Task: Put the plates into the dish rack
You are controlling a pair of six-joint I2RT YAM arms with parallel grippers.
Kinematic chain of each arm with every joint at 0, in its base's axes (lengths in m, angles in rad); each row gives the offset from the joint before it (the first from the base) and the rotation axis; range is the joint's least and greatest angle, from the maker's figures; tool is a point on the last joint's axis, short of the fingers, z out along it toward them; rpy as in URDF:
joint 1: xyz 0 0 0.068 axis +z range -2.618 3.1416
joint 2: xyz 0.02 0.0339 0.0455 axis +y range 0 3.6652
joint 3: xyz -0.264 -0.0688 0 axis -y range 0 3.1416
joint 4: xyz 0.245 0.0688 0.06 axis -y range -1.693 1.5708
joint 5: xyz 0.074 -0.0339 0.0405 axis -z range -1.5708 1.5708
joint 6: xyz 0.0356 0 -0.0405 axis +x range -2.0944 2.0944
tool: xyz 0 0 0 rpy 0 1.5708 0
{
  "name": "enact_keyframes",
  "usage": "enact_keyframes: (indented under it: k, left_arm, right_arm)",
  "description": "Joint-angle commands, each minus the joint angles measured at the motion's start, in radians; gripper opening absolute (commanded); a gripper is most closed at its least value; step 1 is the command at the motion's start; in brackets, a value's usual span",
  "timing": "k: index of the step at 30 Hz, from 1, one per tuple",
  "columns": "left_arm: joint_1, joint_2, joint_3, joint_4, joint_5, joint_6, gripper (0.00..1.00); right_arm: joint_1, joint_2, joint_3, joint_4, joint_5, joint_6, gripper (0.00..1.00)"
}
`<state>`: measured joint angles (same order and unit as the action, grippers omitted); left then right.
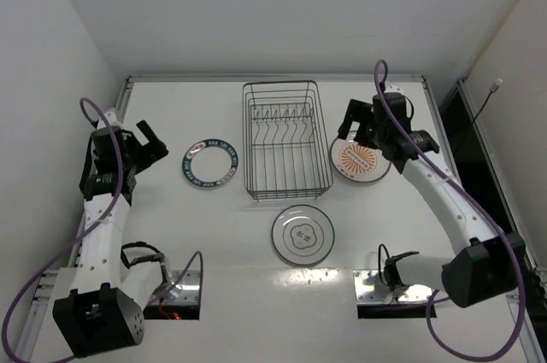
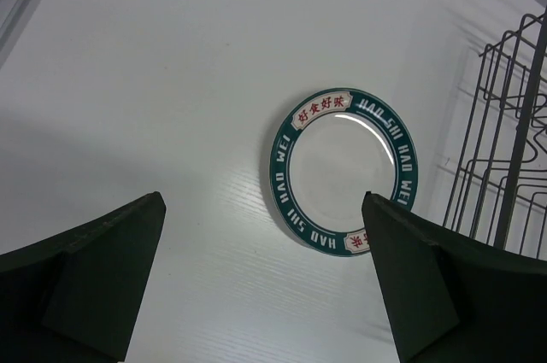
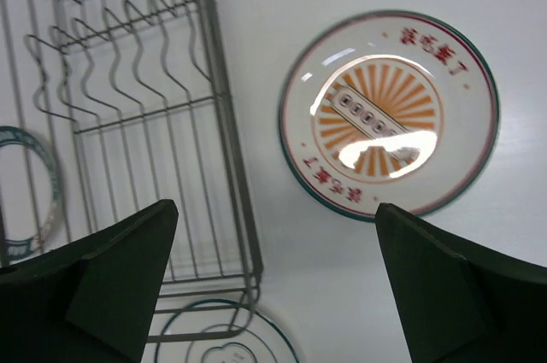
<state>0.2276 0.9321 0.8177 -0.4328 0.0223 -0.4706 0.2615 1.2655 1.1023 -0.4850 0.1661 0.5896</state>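
The robot needs to swing its right gripper past the sunburst plate next, then lower and tilt it onto the plate's rim (image 1: 388, 167) opposite the rack, because the rack (image 1: 247, 137) crowds one side of the plate.
The dark wire dish rack (image 1: 247, 137) stands mid-table with nothing in its prongs. Three plates lie flat around it. The teal-band plate (image 1: 210, 164) is to its left, the orange sunburst plate (image 1: 361, 161) to its right, and the flower-outline plate (image 1: 302, 236) in front. My left gripper (image 1: 154, 143) hangs open left of the teal-band plate (image 2: 346, 171), above bare table. My right gripper (image 1: 346, 124) hovers open above the gap between the rack (image 3: 224, 124) and the sunburst plate (image 3: 389, 115). Neither gripper holds anything.
A raised rim (image 1: 273, 78) borders the white table at the back, with white walls behind and to both sides. Purple cables (image 1: 389, 98) loop off both arms. The rack's side (image 2: 504, 166) shows at the right of the left wrist view.
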Motion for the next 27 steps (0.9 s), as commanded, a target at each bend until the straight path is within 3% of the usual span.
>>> enact_keyframes:
  k: [1,8,16,21,24,27]
  left_arm:
    - [-0.007,-0.019,0.005,0.011,0.004,0.018,1.0]
    - [-0.016,-0.01,0.005,0.011,0.004,0.018,1.0]
    - [-0.025,-0.01,0.005,0.002,0.014,0.018,1.0]
    - [-0.025,-0.01,0.005,0.002,0.024,0.027,1.0]
    - [-0.025,-0.01,0.005,0.002,0.024,0.027,1.0]
    - [-0.025,-0.01,0.005,0.002,0.024,0.027,1.0]
  right_arm:
    - [-0.031,-0.058,-0.062,-0.026,0.069,0.024,1.0]
    - [-0.162,-0.008,-0.018,-0.044,0.055,0.035,1.0]
    - [-0.618,0.153,-0.133,0.054,-0.434,0.177,1.0]
    - [-0.725,0.208,-0.265,0.158,-0.559,0.205,0.96]
    - [-0.749,0.253,-0.301,0.169,-0.6,0.205,0.83]
    - [-0.759,0.323,-0.343,0.213,-0.652,0.223,0.8]
